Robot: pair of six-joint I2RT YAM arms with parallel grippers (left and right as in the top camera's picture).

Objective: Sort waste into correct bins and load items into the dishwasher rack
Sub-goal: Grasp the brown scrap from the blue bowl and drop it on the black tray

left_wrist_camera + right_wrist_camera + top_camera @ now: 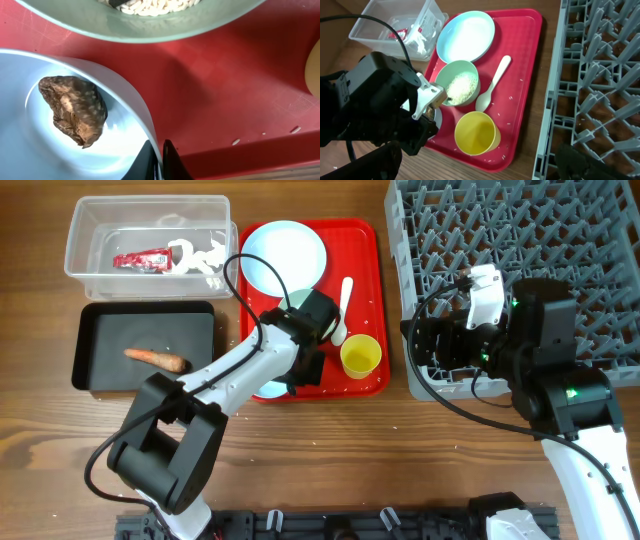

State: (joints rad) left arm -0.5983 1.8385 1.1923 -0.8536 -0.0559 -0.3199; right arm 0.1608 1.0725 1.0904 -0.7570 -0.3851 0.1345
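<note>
The bowl holds a brown food lump, so I will raise my left gripper, tip the bowl over the black tub and release it on the red tray.
My left gripper [159,161] [305,358] is shut on the rim of a pale blue bowl [30,145] that holds a small brown food lump [75,110]. This bowl sits on the red tray [225,85] and is mostly hidden under the arm in the overhead view [270,388]. Just beyond it is a second bowl [457,87] holding white rice [155,5]. The pale blue plate [285,258], white spoon [346,305] and yellow cup [360,356] are also on the tray. My right gripper [425,345] [475,169] is open and empty at the left edge of the grey dishwasher rack [520,240].
The clear tub [90,230] at the back left holds the red wrapper [142,260] and white tissue [200,255]. The black tub [100,320] in front of it holds the carrot-like stick [157,359]. Loose rice grains [295,130] lie on the tray.
</note>
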